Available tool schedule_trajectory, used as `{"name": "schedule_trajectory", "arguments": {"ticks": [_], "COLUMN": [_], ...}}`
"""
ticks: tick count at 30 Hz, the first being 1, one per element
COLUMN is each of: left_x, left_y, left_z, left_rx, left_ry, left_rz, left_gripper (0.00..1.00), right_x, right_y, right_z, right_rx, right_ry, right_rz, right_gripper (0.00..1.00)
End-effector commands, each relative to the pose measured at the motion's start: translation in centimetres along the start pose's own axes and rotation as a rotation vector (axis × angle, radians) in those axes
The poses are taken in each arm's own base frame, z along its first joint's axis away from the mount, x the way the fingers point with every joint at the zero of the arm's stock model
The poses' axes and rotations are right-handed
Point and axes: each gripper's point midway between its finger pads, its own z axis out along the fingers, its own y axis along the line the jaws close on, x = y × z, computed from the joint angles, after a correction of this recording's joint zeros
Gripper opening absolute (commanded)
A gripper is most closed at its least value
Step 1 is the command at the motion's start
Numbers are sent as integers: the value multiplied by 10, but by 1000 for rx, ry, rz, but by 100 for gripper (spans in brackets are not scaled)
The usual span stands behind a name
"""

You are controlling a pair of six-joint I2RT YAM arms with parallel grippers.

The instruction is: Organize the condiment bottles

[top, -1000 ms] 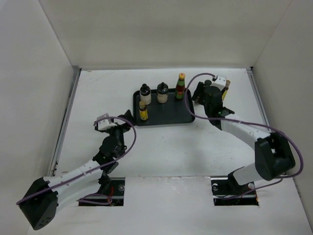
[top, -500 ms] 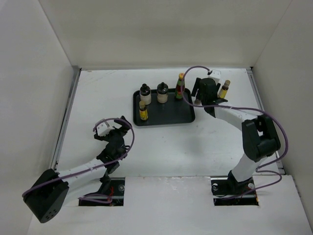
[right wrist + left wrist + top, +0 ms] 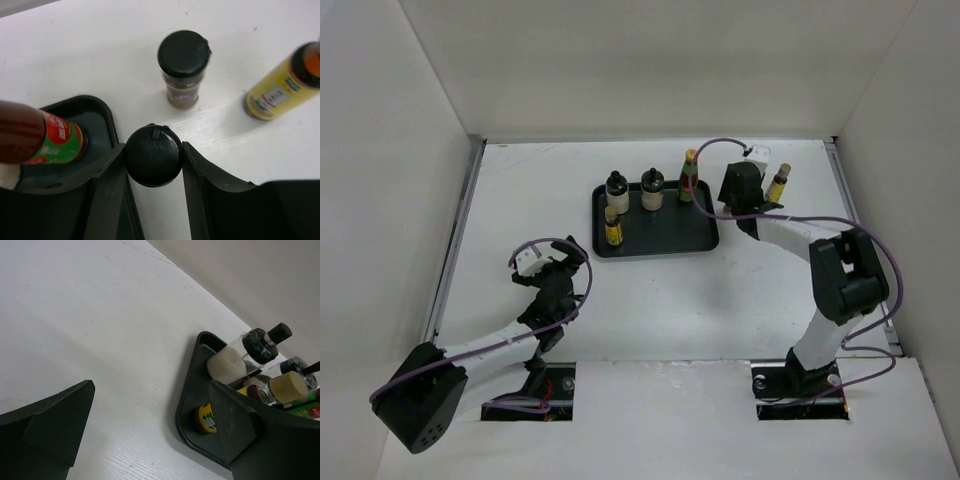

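Observation:
The tiny dark brown bottle should be lifted by my right gripper, carried to the left in the top view and lowered beside the tray's yellow-labelled bottle, where there is free space.
My right gripper [image 3: 153, 149] is shut on the black cap of a tiny dark brown bottle [image 3: 152, 162] that stands on the table just right of the black tray [image 3: 102, 112]. In the top view this gripper [image 3: 735, 190] hides the bottle. A second tiny brown bottle [image 3: 182, 70] and a slim yellow-labelled bottle [image 3: 282, 85] stand beyond, off the tray. On the tray [image 3: 665, 232] stand two cream bottles [image 3: 617, 192] [image 3: 652, 188], the red-green bottle [image 3: 689, 177] and a yellow-labelled bottle [image 3: 612, 227]. My left gripper [image 3: 555, 264] is open and empty, left of the tray.
White walls close in the table on the left, back and right. In the left wrist view the tray's near-left corner [image 3: 189, 390] lies just beyond my open left gripper [image 3: 150, 390], with bare white table to its left.
My right gripper has shifted slightly left and back by the tray's right edge, which uncovered more of the yellow bottle to its right. My left gripper has drawn back from the tray toward the near left.

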Motion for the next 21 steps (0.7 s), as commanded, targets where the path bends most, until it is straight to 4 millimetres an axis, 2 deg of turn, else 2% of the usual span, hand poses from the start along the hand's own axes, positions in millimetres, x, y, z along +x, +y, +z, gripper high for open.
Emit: {"name": "schedule_trajectory", "arguments": {"ticks": [1, 4, 6, 9, 12, 16, 18, 21], "left_x": [-13, -13, -12, -7, -9, -8, -7, -5], "left_y": [-2, 2, 2, 2, 1, 2, -1, -2], "left_z": [3, 4, 5, 6, 5, 5, 5, 5], "left_rx": [-8, -18, -22, -22, -12, -15, 0, 3], "left_ry": [-37, -39, -37, -24, -25, -23, -13, -6], "left_rz": [-61, -61, -66, -59, -72, -69, -72, -68], "left_gripper": [100, 100, 100, 100, 100, 100, 100, 100], "right_x": [-55, -49, -38, -28, -16, 1, 9, 22], "right_y": [9, 39, 69, 114, 158, 200, 215, 228], "right_z": [-45, -77, -97, -115, -123, -130, -130, -128], "right_rx": [-33, -142, -236, -343, -435, -504, -522, -532], "right_ry": [-176, -171, -160, -148, -132, -109, -100, -84], "right_rz": [38, 20, 16, 25, 19, -1, -20, -38], "right_gripper": [43, 43, 43, 43, 43, 43, 44, 44]}}
